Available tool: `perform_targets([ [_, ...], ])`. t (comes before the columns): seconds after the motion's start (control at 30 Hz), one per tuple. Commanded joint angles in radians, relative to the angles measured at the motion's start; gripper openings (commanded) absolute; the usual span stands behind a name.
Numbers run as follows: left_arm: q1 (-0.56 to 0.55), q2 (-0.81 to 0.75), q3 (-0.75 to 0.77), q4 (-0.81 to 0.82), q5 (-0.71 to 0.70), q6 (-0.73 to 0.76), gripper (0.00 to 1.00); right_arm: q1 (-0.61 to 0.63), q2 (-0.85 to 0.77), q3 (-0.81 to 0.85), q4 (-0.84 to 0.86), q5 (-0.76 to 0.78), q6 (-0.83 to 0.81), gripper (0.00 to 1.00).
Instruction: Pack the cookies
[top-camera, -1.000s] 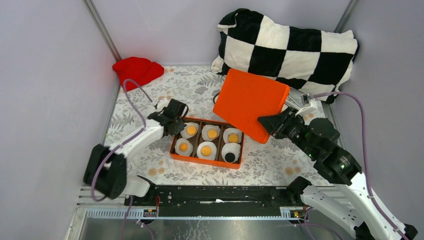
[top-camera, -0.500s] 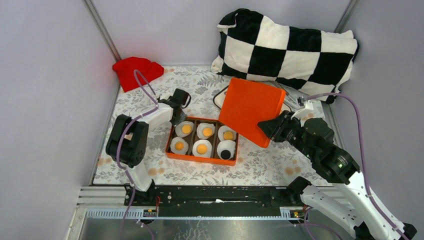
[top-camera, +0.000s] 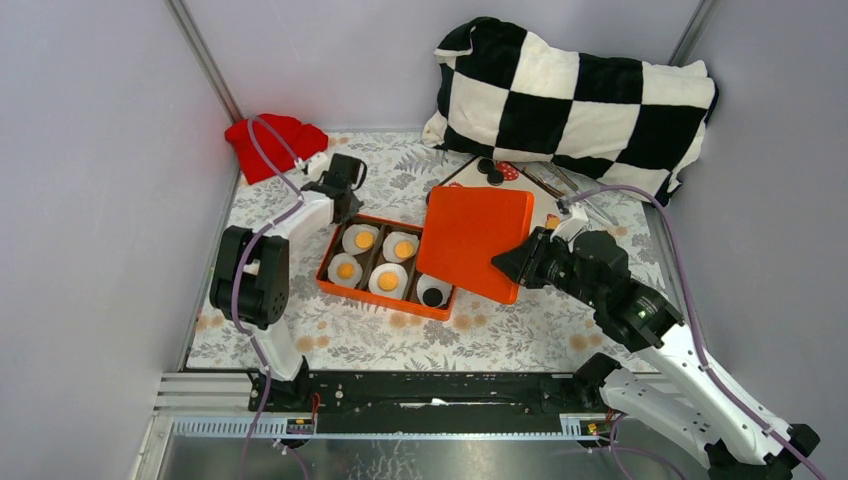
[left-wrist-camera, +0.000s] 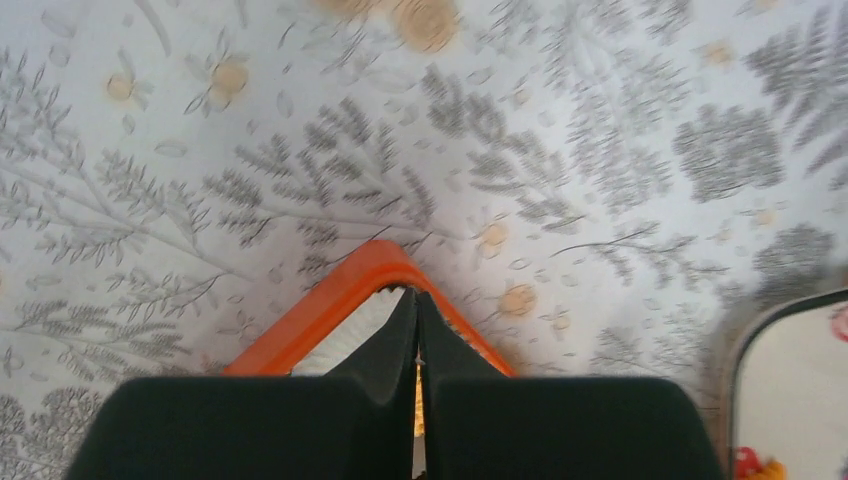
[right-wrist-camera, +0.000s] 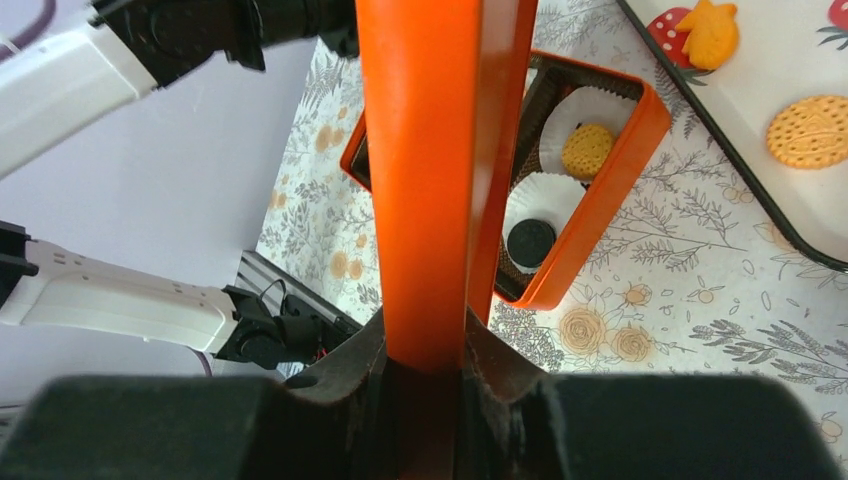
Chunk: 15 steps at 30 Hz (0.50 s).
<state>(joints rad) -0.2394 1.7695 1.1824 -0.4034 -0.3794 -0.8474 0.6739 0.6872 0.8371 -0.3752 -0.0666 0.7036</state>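
Note:
My right gripper brings the orange lid (top-camera: 470, 238) left in the top view and down over the open box next and releases it, since the box's cups lie uncovered.
An orange box (top-camera: 330, 278) holds white paper cups with golden cookies (top-camera: 404, 249) and one black cookie (top-camera: 432, 297). My right gripper (top-camera: 512, 266) is shut on the edge of the orange lid (top-camera: 470, 238), which hangs tilted over the box's right end. In the right wrist view the lid (right-wrist-camera: 440, 150) stands edge-on above the box (right-wrist-camera: 610, 180), with a black cookie (right-wrist-camera: 531, 241) and a golden cookie (right-wrist-camera: 587, 150) below. My left gripper (top-camera: 338, 196) is shut, its tips at the box's far left corner (left-wrist-camera: 385, 258); nothing shows between them.
A white strawberry tray (top-camera: 462, 173) behind the lid carries black cookies (top-camera: 490, 172) and golden ones (right-wrist-camera: 810, 130); its rim shows in the left wrist view (left-wrist-camera: 745, 340). A checkered pillow (top-camera: 570, 90) and a red cloth (top-camera: 275, 140) lie at the back. Walls close both sides.
The box has slid left and turned, with the left gripper staying at its far left corner. The right gripper has carried the lid down and left, over the box's right end.

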Motion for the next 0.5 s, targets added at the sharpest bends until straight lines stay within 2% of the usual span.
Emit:
perform_targets([
  [0.0, 0.038, 0.022, 0.144, 0.09, 0.034, 0.084, 0.0, -0.002, 0.0, 0.027, 0.162, -0.06, 0.007, 0.0],
  [0.1, 0.044, -0.006, 0.247, 0.001, 0.119, 0.105, 0.0, -0.002, 0.003, 0.032, 0.165, -0.068, 0.009, 0.0],
  [0.2, 0.015, -0.14, 0.205, -0.024, 0.196, 0.06, 0.0, -0.002, 0.001, 0.011, 0.214, -0.087, 0.039, 0.0],
  [0.3, -0.067, -0.298, 0.143, -0.041, 0.105, 0.076, 0.0, -0.002, 0.038, -0.041, 0.348, -0.181, 0.135, 0.0],
  [0.37, -0.087, -0.38, 0.101, -0.091, 0.064, 0.059, 0.0, -0.002, 0.105, -0.123, 0.548, -0.282, 0.245, 0.0],
  [0.47, -0.087, -0.463, 0.036, -0.143, 0.049, 0.032, 0.0, -0.002, 0.244, -0.251, 0.979, -0.394, 0.451, 0.0],
])
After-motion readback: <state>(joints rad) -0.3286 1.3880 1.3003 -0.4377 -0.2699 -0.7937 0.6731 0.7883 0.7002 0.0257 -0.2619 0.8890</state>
